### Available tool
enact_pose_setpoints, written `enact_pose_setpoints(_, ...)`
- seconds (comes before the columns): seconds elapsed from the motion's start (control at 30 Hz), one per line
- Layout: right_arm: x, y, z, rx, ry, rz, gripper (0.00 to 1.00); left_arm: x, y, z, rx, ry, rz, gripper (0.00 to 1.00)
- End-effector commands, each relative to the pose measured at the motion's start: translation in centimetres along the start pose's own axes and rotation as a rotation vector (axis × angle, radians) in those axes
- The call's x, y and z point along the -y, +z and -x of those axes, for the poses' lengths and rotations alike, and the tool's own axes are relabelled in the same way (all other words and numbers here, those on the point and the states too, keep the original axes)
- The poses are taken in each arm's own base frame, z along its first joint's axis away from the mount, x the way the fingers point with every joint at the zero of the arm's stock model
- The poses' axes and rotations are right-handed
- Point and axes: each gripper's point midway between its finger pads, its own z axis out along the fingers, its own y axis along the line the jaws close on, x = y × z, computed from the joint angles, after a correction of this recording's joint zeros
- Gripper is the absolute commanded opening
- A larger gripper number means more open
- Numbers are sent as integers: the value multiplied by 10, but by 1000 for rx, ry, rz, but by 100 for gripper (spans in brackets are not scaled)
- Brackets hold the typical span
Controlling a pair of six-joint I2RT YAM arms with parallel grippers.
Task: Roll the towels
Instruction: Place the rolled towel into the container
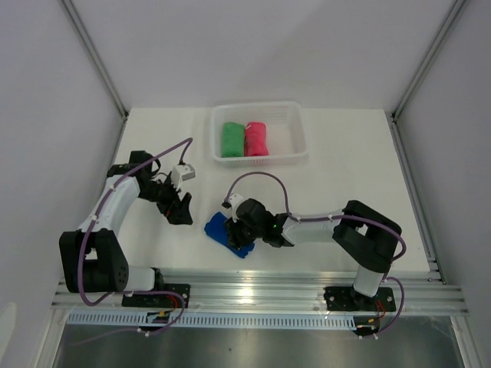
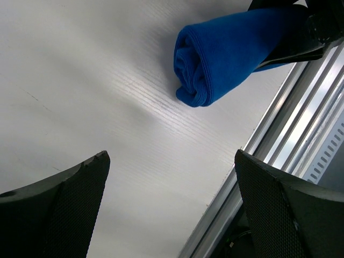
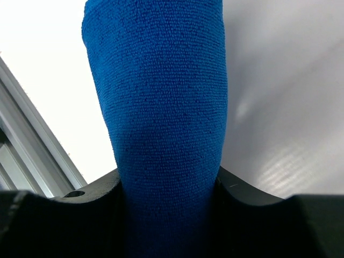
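Observation:
The robot's right gripper will lift the blue roll next, carry it outward and lower it onto the bare bottom of the basket beside the pink-red towel [image 1: 255,139] to let it go.
The blue towel [image 1: 221,229] lies rolled into a tube on the table near the front edge. My right gripper [image 1: 244,231] is shut on it. In the right wrist view the roll [image 3: 161,97] fills the gap between both jaws of the gripper [image 3: 169,188] and sticks out ahead of them. My left gripper [image 1: 182,210] hovers just left of the roll and stands open with nothing in it. The left wrist view shows the roll's spiral end [image 2: 215,54] ahead of that gripper's [image 2: 172,207] spread fingers [image 2: 64,209]. A green towel [image 1: 232,139] and a pink-red towel [image 1: 255,139] lie rolled side by side in the basket.
The white slotted basket [image 1: 296,123] stands at the back centre of the table. An aluminium rail [image 1: 261,290] runs along the near edge, close in front of the blue roll [image 2: 290,134]. White walls enclose the table on three sides.

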Motion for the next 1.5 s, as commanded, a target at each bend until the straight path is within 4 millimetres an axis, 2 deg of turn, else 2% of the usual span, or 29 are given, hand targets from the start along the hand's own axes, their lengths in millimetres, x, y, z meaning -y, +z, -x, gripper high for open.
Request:
enact_pose_setpoints(0.0,9,-12,0,-3,27,-44,32,1,-5,13,57,-5,-9,99)
enact_pose_setpoints(0.23,27,-29,11,50,49,-113,31,1,-6,14,59,-2,-9,100)
enact_pose_setpoints(0.63,75,-67,32,151,88,-300,27,-1,-6,14,58,-4,-5,99)
enact_pose_setpoints(0.9,92,-80,34,169,113,-357,25,-2,-7,15,59,-6,-7,99)
enact_pose_setpoints(1.0,102,-98,42,201,126,-394,25,-2,-7,14,56,-8,-8,99)
enact_pose_setpoints(1.07,111,-114,52,224,109,-439,25,-3,-7,14,56,-7,-7,99)
enact_pose_setpoints(1.1,117,-129,71,277,113,-458,25,-3,-6,14,56,-12,-7,99)
enact_pose_setpoints(1.17,131,-149,88,303,94,-502,25,-5,-6,15,59,-20,-4,99)
enact_pose_setpoints(1.2,146,-167,113,358,111,-540,25,-6,-6,16,58,-24,-3,99)
enact_pose_setpoints(1.27,163,-183,134,384,104,-586,24,-7,-5,17,60,-34,-8,99)
enact_pose_setpoints(1.3,183,-195,158,410,94,-643,24,-7,-5,17,61,-37,-9,100)
enact_pose_setpoints(1.4,219,-202,183,408,80,-740,22,-8,-4,17,62,-36,-10,100)
enact_pose_setpoints(1.43,241,-199,197,410,98,-774,22,-9,-4,18,67,-33,-7,100)
enact_pose_setpoints(1.47,253,-196,205,415,100,-792,21,-8,-3,17,63,-33,-9,100)
